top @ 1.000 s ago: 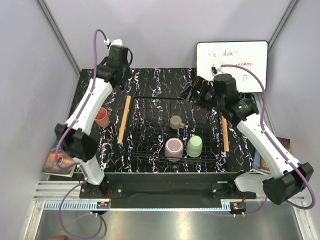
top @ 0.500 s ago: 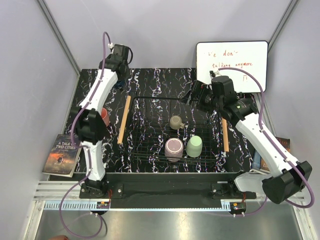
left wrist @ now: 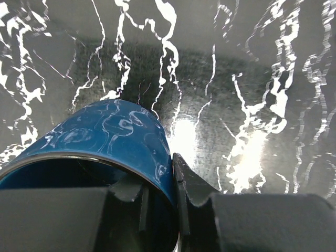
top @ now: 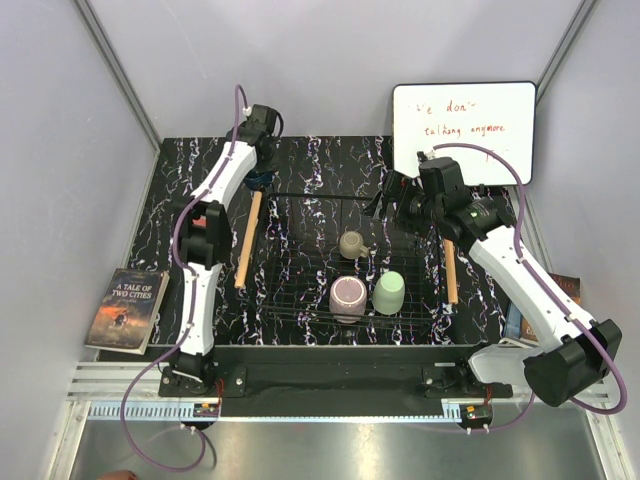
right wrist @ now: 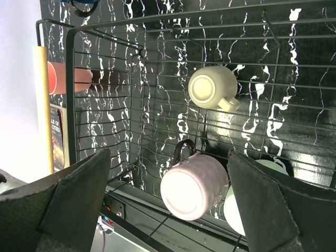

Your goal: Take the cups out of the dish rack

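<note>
I should next lower the dark blue cup point(left wrist: 105, 139) with my left gripper to stand on the clear, bare marbled tabletop outside the rack, then release its rim.
My left gripper point(top: 262, 172) is shut on the rim of the dark blue cup point(left wrist: 105, 139), one finger inside and one outside, low over the marbled table beyond the dish rack's far left corner point(top: 275, 198). The rack holds the beige cup point(top: 352, 244), the mauve cup point(top: 348, 297) and the mint green cup point(top: 389, 292), all upside down. My right gripper point(top: 388, 195) is open and empty above the rack's far right part. Its wrist view shows the beige cup point(right wrist: 212, 86), the mauve cup point(right wrist: 195, 184), the mint cup point(right wrist: 237, 210), and the pink cup point(right wrist: 71, 79) outside the rack.
A whiteboard point(top: 463, 125) leans at the back right. A book point(top: 128, 308) lies off the table's left edge and another point(top: 565, 292) at the right. The rack's wooden bars point(top: 247, 238) run along both sides. My left arm's elbow hides the pink cup from above.
My left arm has swung right from the far left corner toward the rack's far left corner, still holding the blue cup. My right gripper has sunk slightly over the rack.
</note>
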`<state>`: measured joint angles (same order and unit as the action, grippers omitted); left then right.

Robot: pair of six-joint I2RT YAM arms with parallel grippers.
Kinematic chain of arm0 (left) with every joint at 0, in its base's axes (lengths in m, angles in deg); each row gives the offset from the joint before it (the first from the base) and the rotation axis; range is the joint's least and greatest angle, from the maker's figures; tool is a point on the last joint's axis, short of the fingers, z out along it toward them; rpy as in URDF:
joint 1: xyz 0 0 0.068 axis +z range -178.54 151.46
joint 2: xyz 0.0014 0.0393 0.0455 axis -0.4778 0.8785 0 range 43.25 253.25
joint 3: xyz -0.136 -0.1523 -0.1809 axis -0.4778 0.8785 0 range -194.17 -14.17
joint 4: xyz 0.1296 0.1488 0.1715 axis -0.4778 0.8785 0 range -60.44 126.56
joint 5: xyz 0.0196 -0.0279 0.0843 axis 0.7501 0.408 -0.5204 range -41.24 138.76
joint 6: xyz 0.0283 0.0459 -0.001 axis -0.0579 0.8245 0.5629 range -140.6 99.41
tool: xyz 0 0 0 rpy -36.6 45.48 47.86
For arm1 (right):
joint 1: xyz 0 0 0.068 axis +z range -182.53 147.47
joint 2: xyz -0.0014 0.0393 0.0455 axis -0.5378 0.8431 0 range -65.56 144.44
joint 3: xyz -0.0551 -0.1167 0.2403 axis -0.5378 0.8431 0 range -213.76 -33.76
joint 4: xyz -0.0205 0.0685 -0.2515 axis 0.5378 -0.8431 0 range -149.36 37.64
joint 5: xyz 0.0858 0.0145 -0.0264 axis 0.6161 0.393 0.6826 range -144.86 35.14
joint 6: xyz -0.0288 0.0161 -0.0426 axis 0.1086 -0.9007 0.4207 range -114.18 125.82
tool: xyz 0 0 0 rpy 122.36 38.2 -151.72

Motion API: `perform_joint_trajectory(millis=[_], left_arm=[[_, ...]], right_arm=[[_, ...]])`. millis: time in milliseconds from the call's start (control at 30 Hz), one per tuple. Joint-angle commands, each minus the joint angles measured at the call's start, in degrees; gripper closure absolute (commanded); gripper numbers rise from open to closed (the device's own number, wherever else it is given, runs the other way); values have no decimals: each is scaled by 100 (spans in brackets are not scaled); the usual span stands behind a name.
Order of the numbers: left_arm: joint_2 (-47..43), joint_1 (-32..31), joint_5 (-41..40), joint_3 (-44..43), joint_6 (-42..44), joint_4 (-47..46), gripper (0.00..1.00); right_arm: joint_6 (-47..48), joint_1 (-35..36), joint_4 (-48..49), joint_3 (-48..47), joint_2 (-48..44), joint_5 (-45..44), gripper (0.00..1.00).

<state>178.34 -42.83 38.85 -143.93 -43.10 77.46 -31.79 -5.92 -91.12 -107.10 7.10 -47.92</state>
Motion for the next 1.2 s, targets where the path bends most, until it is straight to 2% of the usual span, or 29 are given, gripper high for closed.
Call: perform_joint_trajectory(millis=[0,433,900,967,1000,1167], left_arm=[[-88,-13,-204,-261,-79,-325,100],[439,57,-336,-261,-237,141,100],[308,101,-380,-103,-281,114,100],[229,110,-424,-41,-281,106,87],[185,110,-450,-15,-272,88,83],[9,119,-485,91,-237,79,82]], right_arm=[[43,2,-61,-49,20,-105,1],[43,2,-52,66,46,-175,0],[25,2,-44,48,55,-175,0],[16,2,-35,57,37,-184,0],[8,2,-35,57,29,-175,0],[-19,2,9,101,-15,-167,0]])
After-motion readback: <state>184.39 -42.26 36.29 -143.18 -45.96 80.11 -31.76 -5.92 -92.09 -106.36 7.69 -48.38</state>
